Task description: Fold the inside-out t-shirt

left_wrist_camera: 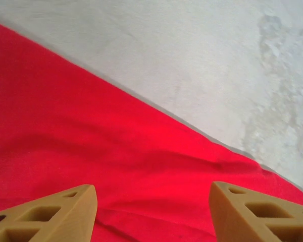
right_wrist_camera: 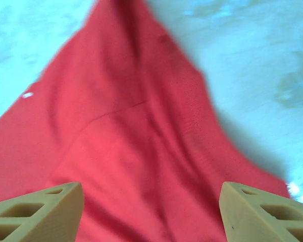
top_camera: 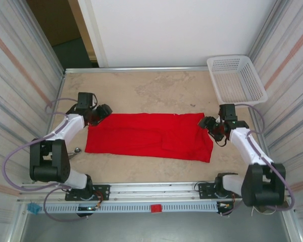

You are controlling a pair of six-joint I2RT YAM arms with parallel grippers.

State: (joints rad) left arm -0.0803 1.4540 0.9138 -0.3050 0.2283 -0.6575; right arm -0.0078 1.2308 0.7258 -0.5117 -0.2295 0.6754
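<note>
Wrinkled cloth runs in folds between the open fingers, so next I should move my right gripper slightly down toward the shirt's middle and close on the bunched fold (top_camera: 201, 136) (right_wrist_camera: 166, 151).
The inside-out t-shirt (top_camera: 151, 135) is bright red cloth, lying as a long flat band across the middle of the table. No print shows on it. My left gripper (top_camera: 102, 114) hovers at its far-left corner, jaws open, and in the left wrist view red cloth (left_wrist_camera: 116, 161) lies below and between the tan fingertips (left_wrist_camera: 65, 212). My right gripper (top_camera: 208, 124) is at the shirt's right end, jaws partly open. In the right wrist view wrinkled red cloth (right_wrist_camera: 141, 151) spreads under the tan fingertips (right_wrist_camera: 252, 212), with nothing pinched between them.
A white mesh basket (top_camera: 237, 78) stands at the back right corner of the table. Bare beige tabletop (top_camera: 151, 88) runs behind the shirt. Striped walls close in both sides, and a metal rail (top_camera: 156, 189) runs along the near edge.
</note>
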